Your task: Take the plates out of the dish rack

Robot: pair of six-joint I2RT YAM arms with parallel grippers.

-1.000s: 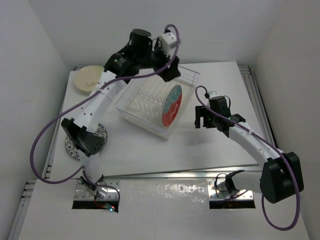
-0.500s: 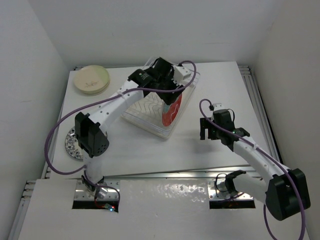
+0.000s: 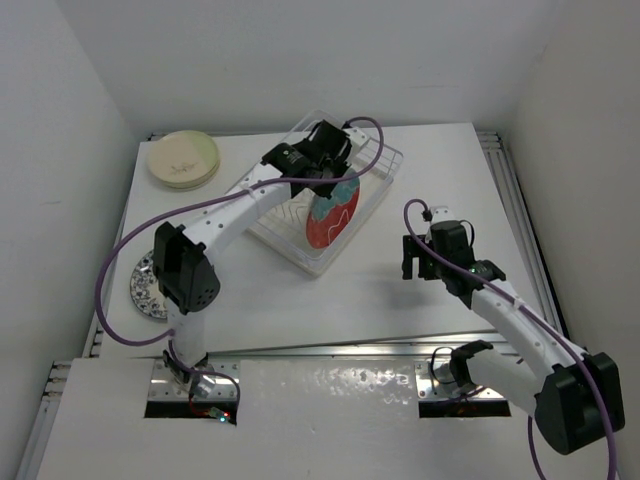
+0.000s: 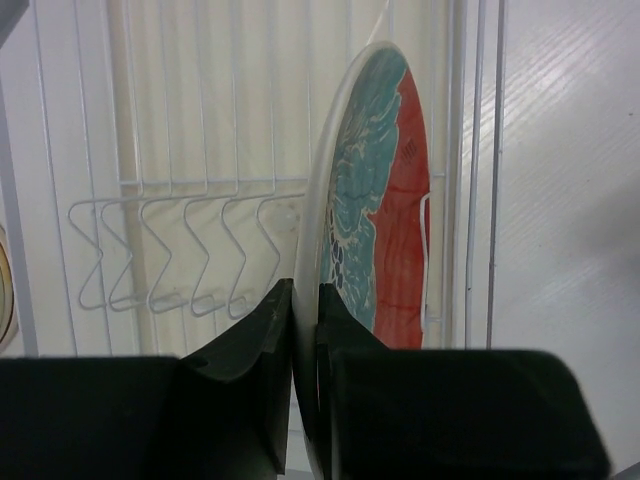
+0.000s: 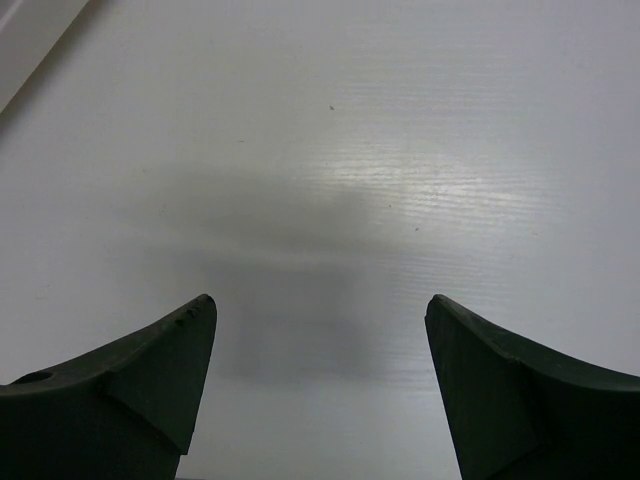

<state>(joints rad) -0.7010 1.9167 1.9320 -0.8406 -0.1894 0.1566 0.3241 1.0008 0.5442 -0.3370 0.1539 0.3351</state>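
Observation:
I will lift my left gripper clear of the rack [image 3: 283,222], move it left in the top view over the patterned plate [image 3: 148,288], which lies flat there, lower and release.
One red-and-teal plate [image 3: 331,218] stands on edge in the clear dish rack [image 3: 283,222], tilted toward the rack's right side. My left gripper [image 3: 330,180] reaches in from above and is shut on the plate's upper rim. In the left wrist view the plate's [image 4: 375,220] white rim passes between the two dark fingers [image 4: 255,340], with the left gripper [image 4: 305,300] pinching it. White zigzag wire slots [image 4: 180,270] beside the plate hold nothing. My right gripper [image 3: 418,268] hovers over the table right of the rack. In its wrist view the right gripper [image 5: 320,310] is open around bare table.
A stack of pale cream plates [image 3: 183,158] lies at the back left corner. A patterned plate [image 3: 145,290] lies flat at the left edge, partly hidden by the left arm. White walls close in the table on three sides.
My left arm came down from the rack's far end to the red-and-teal plate and shut on its rim. The plate now leans more. My right arm drew slightly nearer.

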